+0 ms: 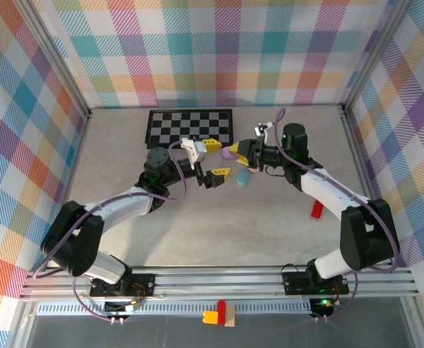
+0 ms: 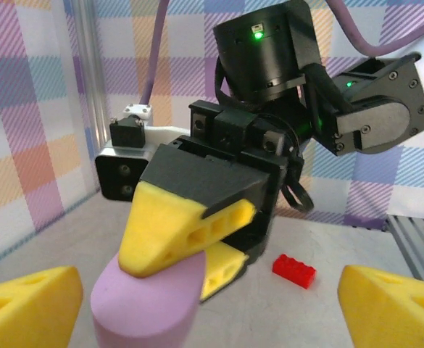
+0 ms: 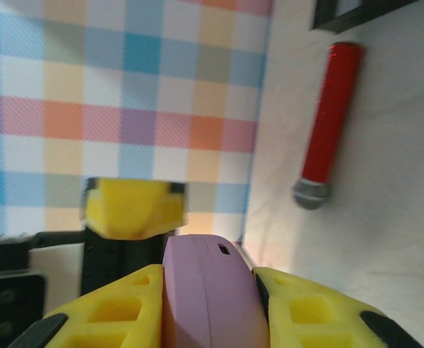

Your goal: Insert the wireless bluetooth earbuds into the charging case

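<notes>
I need to move my right gripper down and back past the blue case next and release the lilac case [image 1: 230, 153] on the bare tabletop, as its lid is already closed.
My right gripper [image 3: 208, 322] is shut on the lilac pebble-shaped charging case [image 3: 208, 290], its yellow fingers [image 3: 103, 312] pressing both flat sides. The case's lid is closed. In the top view the case [image 1: 230, 153] hangs above the table centre in the right gripper [image 1: 239, 152]. My left gripper [image 1: 215, 160] stands open around the case's free end without touching it. In the left wrist view its fingertips [image 2: 27, 304] sit wide apart, with the case [image 2: 146, 301] between them. The earbuds are out of view.
A blue pebble-shaped case [image 1: 242, 176] lies on the table just below the grippers. A red block [image 1: 317, 209] lies to the right. A checkerboard [image 1: 190, 127] sits at the back, and a red cylinder with a grey end [image 3: 327, 116] lies near it.
</notes>
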Action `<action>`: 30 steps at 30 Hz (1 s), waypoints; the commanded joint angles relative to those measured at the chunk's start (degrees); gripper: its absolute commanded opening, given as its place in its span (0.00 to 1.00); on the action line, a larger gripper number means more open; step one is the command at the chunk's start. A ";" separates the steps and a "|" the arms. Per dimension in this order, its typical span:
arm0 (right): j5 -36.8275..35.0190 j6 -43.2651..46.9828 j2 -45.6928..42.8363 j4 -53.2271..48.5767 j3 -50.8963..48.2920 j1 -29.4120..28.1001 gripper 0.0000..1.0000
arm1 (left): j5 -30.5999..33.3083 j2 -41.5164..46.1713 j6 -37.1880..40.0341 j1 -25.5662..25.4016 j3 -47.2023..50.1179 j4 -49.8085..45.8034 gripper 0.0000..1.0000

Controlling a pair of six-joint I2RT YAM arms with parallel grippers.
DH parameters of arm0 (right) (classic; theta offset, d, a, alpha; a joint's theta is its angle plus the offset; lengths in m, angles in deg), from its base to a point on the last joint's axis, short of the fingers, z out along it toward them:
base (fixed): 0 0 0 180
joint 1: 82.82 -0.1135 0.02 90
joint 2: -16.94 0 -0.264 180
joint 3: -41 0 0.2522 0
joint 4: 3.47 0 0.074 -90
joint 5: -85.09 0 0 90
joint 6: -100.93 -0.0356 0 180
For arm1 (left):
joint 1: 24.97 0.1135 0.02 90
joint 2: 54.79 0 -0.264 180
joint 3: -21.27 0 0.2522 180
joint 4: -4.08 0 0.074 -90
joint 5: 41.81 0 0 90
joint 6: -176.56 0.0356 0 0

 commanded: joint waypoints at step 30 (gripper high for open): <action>-25.41 22.82 3.40 -19.82 -15.06 0.46 0.65 | 13.06 7.54 21.31 -6.32 1.83 -44.68 1.00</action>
